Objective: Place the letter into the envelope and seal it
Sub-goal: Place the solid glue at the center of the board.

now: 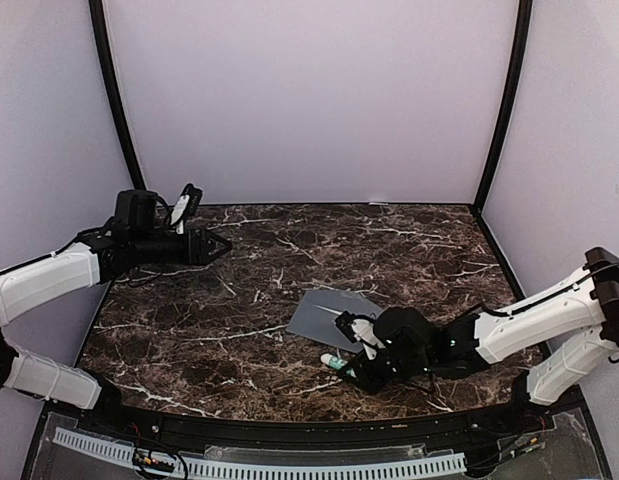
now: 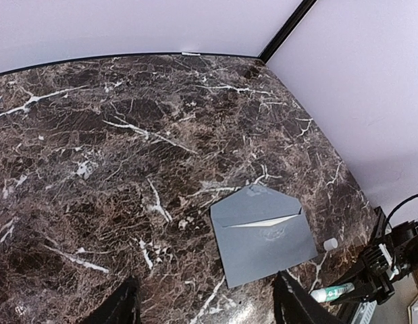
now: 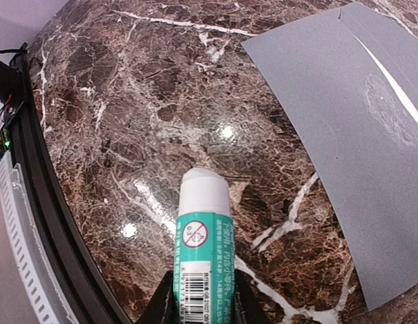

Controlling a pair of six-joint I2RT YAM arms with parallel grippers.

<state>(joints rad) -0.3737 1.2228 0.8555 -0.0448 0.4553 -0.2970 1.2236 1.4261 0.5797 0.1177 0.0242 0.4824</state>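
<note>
The right gripper moves down slightly toward the bare marble point(image 1: 334, 371) point(image 3: 246, 237) beside the envelope's near edge next and releases the glue stick there, since that spot is empty.
The grey envelope point(image 1: 329, 318) point(image 2: 263, 236) point(image 3: 357, 135) lies flat on the marble table, flap side up. Under the flap edge, a thin cream sliver of the letter point(image 2: 266, 222) point(image 3: 398, 88) shows; the rest is hidden inside. My right gripper point(image 1: 349, 367) point(image 3: 203, 307) sits low beside the envelope's near corner, shut on a green-and-white glue stick point(image 3: 203, 243) point(image 1: 334, 362) point(image 2: 333, 292) whose white end points away from the fingers, over bare marble. My left gripper point(image 1: 221, 247) point(image 2: 205, 300) hangs open and empty above the table's far left, well away from the envelope.
A small white cap point(image 2: 330, 244) lies on the marble next to the envelope's right corner. The table's black rim point(image 3: 53, 223) runs in front of the glue stick. Pale walls point(image 1: 309, 100) enclose the table on the back and sides.
</note>
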